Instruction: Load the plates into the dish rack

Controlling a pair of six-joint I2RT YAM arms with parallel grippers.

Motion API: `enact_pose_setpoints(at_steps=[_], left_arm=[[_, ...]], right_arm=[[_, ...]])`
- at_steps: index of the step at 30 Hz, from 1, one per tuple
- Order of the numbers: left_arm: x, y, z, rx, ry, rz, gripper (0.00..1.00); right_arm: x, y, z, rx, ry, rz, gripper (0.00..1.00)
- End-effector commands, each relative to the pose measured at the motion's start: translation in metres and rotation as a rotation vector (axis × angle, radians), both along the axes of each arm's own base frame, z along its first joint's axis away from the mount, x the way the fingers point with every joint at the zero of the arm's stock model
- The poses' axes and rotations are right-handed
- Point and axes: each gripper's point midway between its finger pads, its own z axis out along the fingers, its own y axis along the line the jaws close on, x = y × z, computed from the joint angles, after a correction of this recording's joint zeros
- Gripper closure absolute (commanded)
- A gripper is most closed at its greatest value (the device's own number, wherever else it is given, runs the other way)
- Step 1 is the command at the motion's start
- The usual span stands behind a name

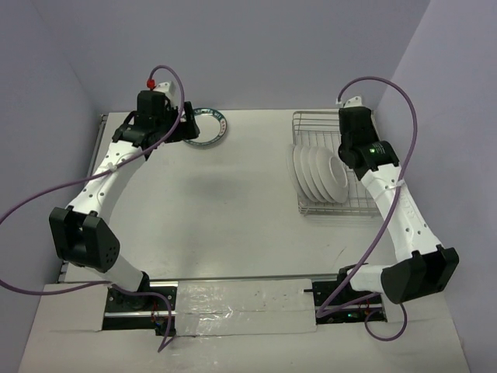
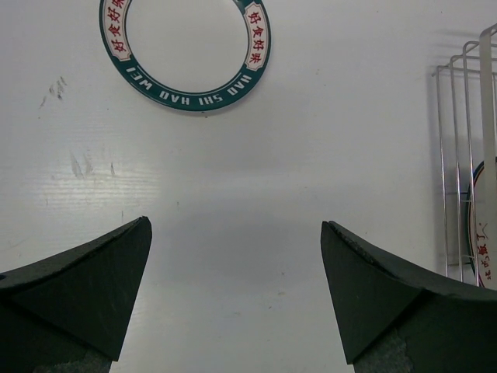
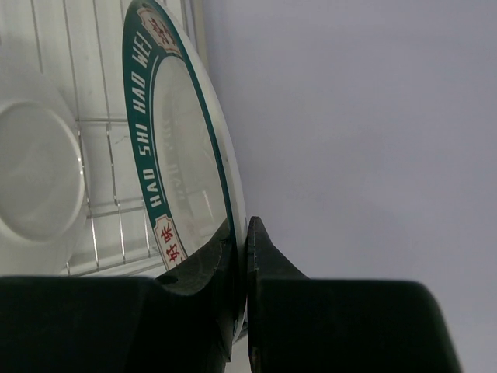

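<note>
My right gripper shifts toward the nearest standing plate and down next, lowering the held plate into the gap beside it, where bare rack wires show.
A green-rimmed plate (image 1: 208, 127) lies flat on the table at the back left; in the left wrist view it (image 2: 184, 54) is ahead of my open, empty left gripper (image 2: 234, 223), which hovers short of it. The silver wire dish rack (image 1: 314, 124) stands at the back right with several plates (image 1: 314, 172) upright in it, white undersides showing. My right gripper (image 3: 242, 227) is shut on the rim of a green-rimmed plate (image 3: 182, 155), held on edge over the rack (image 3: 93, 116). In the top view the right wrist (image 1: 353, 140) covers that grip.
Lilac walls close the table at the back and both sides. The rack's back-left corner (image 2: 462, 155) shows at the right of the left wrist view with a plate rim (image 2: 483, 225) in it. A white plate underside (image 3: 35, 183) stands left of the held plate.
</note>
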Motion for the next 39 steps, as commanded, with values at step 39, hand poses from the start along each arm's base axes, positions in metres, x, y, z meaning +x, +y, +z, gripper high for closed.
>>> enact_pose_setpoints(at_steps=[39], left_arm=[[0.003, 0.009, -0.038, 0.074, 0.087, 0.039, 0.01]], right_arm=[[0.007, 0.04, -0.03, -0.107, -0.024, -0.065, 1.0]])
